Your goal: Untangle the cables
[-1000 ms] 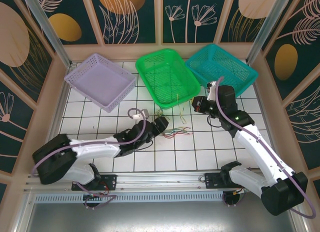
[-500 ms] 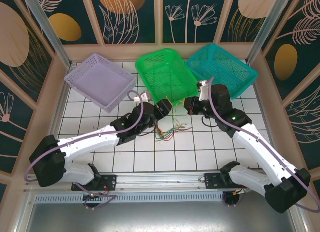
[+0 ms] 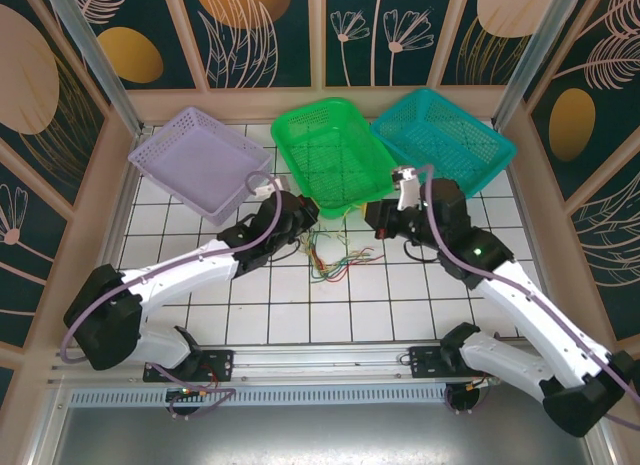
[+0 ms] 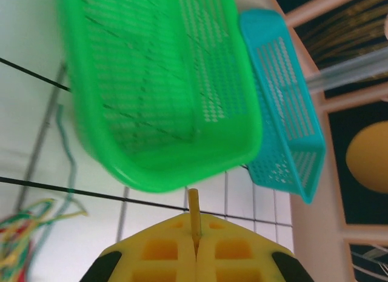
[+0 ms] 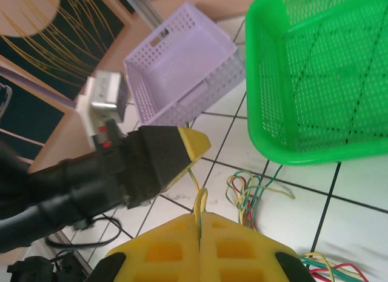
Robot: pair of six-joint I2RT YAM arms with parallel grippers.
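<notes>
My left gripper should next move away from my right gripper toward the lilac basket, then release the yellow cable, which still runs between both grippers.
The cables (image 3: 335, 261) lie as a small red, green and yellow bundle on the white tiles in front of the green basket (image 3: 335, 155). My left gripper (image 3: 308, 214) hangs just above and left of the bundle. In the left wrist view it (image 4: 195, 224) is shut on a yellow cable (image 4: 193, 203) whose end pokes out between the pads. My right gripper (image 3: 374, 221) is to the right of the bundle. In its own view it (image 5: 200, 218) is shut on a yellow-green cable loop (image 5: 200, 200), and that cable leads toward the left gripper (image 5: 193, 144).
A lilac basket (image 3: 202, 163) stands at the back left and a teal basket (image 3: 443, 137) at the back right, beside the green one. A wooden wall rims the tiled table. The loose bundle (image 5: 248, 194) lies just under the green basket's front rim (image 5: 303, 153).
My left gripper moved up and back from the bundle toward the green basket and shut on a yellow cable. The right gripper shifted left, still shut. The bundle slid slightly left.
</notes>
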